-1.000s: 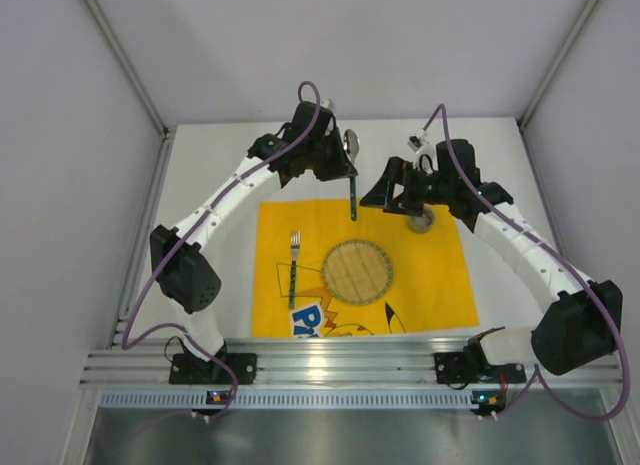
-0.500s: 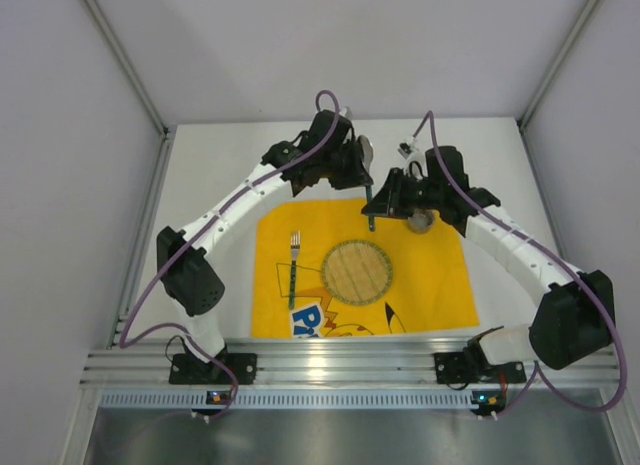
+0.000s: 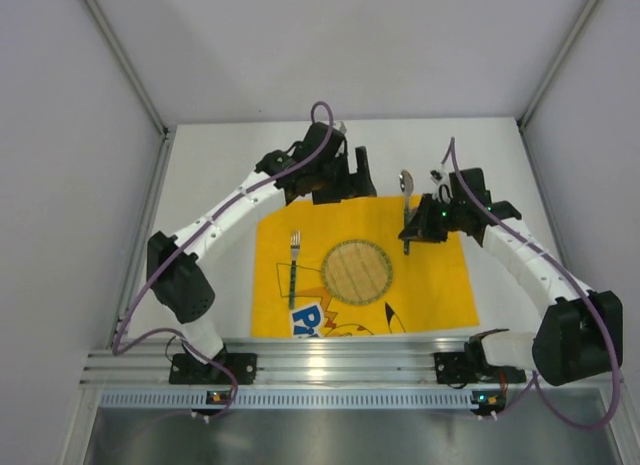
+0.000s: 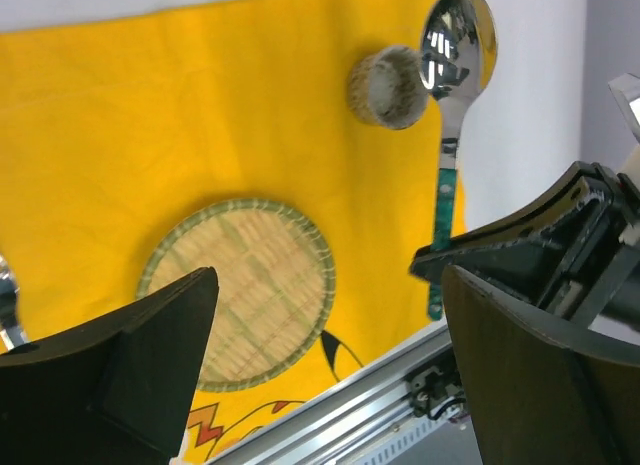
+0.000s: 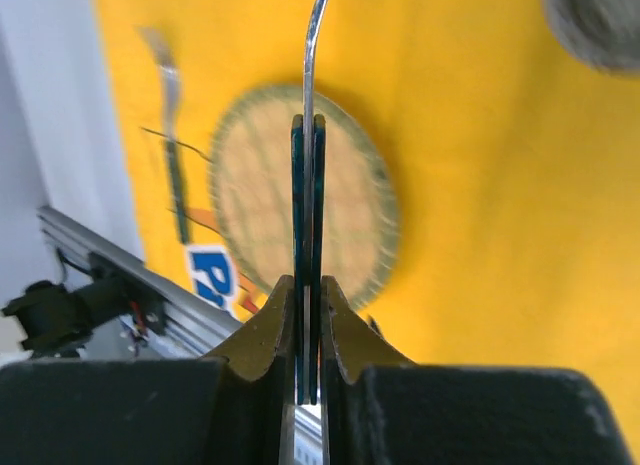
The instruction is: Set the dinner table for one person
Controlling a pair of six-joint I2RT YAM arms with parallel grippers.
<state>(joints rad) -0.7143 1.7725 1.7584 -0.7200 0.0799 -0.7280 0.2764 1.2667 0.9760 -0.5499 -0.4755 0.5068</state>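
Observation:
Next, my right gripper moves down and back toward the bar and lets go of the spoon (image 3: 405, 185) on the bare cloth beside the mat, as the fork takes the mat's other side.
A spoon (image 3: 405, 185) with a green handle hangs upright over the right part of the yellow cloth (image 3: 440, 285), bowl upward. My right gripper (image 3: 409, 225) is shut on its handle (image 5: 308, 185), pinched between the fingers (image 5: 265, 330). My left gripper (image 3: 357, 175) stands open just left of the spoon (image 4: 447, 135) with nothing between its fingers (image 4: 150, 355). The cloth lies on the white dinner table (image 3: 210, 185). On it are a round woven mat (image 3: 357, 272) and a fork (image 3: 293, 268) left of the mat.
A small woven cup (image 4: 388, 73) stands on the cloth's far right, beside the spoon's bowl. An aluminium rail (image 3: 350, 365) runs along the near edge. White walls close in the table at both sides and the back.
The left gripper opened and let go of the spoon. The right gripper shut on the spoon's handle and carried it to the right, away from the left gripper.

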